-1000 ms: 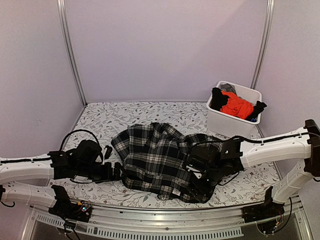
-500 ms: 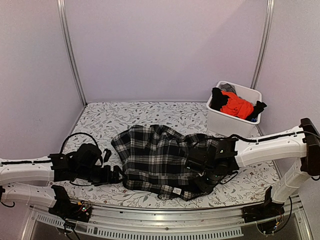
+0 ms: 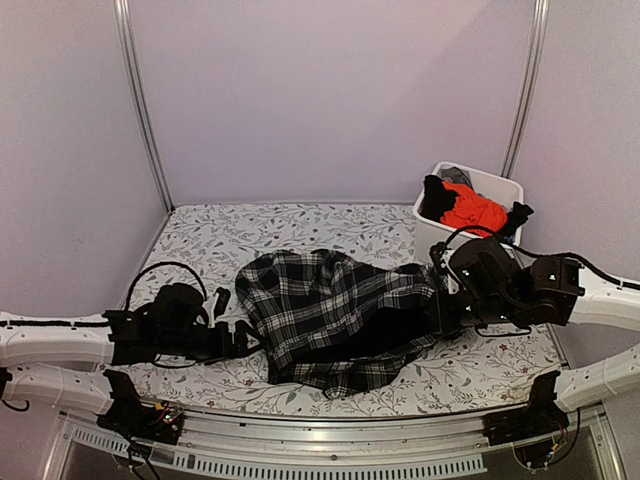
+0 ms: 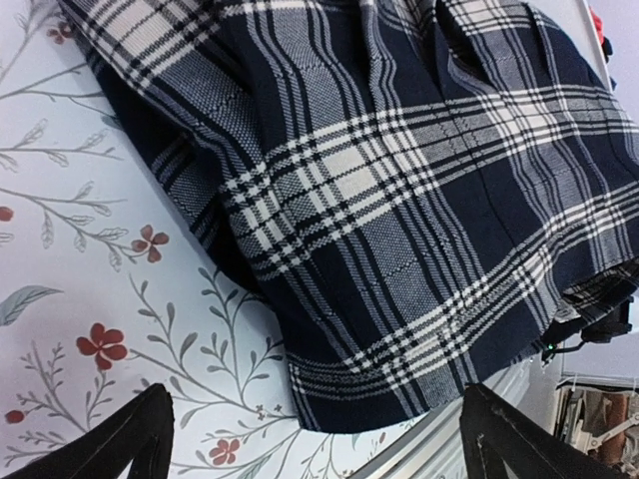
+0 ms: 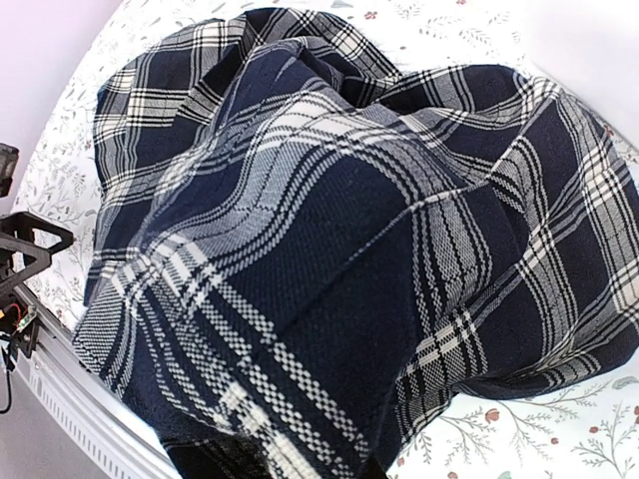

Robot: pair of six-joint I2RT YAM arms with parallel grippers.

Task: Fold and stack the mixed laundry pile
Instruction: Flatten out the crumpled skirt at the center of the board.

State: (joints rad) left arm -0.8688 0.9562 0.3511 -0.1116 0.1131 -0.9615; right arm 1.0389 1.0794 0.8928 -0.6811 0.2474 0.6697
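The loose end of the garment is opposite my right gripper's hold, so my left gripper should move back and to the right in the top view, onto the garment's near corner (image 3: 275,373) (image 4: 321,410) there.
A black-and-white plaid garment (image 3: 330,310) lies bunched in the middle of the floral tablecloth (image 3: 220,240). My right gripper (image 3: 437,310) is shut on its right edge, and that side hangs raised off the table. In the right wrist view the plaid garment (image 5: 329,230) fills the frame and covers my fingers. My left gripper (image 3: 243,340) is open and low at the garment's left edge. In the left wrist view its fingertips (image 4: 130,444) straddle the plaid garment's (image 4: 399,200) hem without touching it. An orange-red garment (image 3: 472,210) and dark garments (image 3: 437,195) fill the white bin (image 3: 497,181).
The bin stands at the back right corner, just behind my right arm. The table's metal front rail (image 4: 439,451) runs close under the garment's near hem. Bare tablecloth (image 4: 80,249) shows left of the garment. Purple walls enclose the table.
My right gripper has shut on the plaid garment and pulled back to the right and upward, dragging the cloth that way. The left arm has barely moved.
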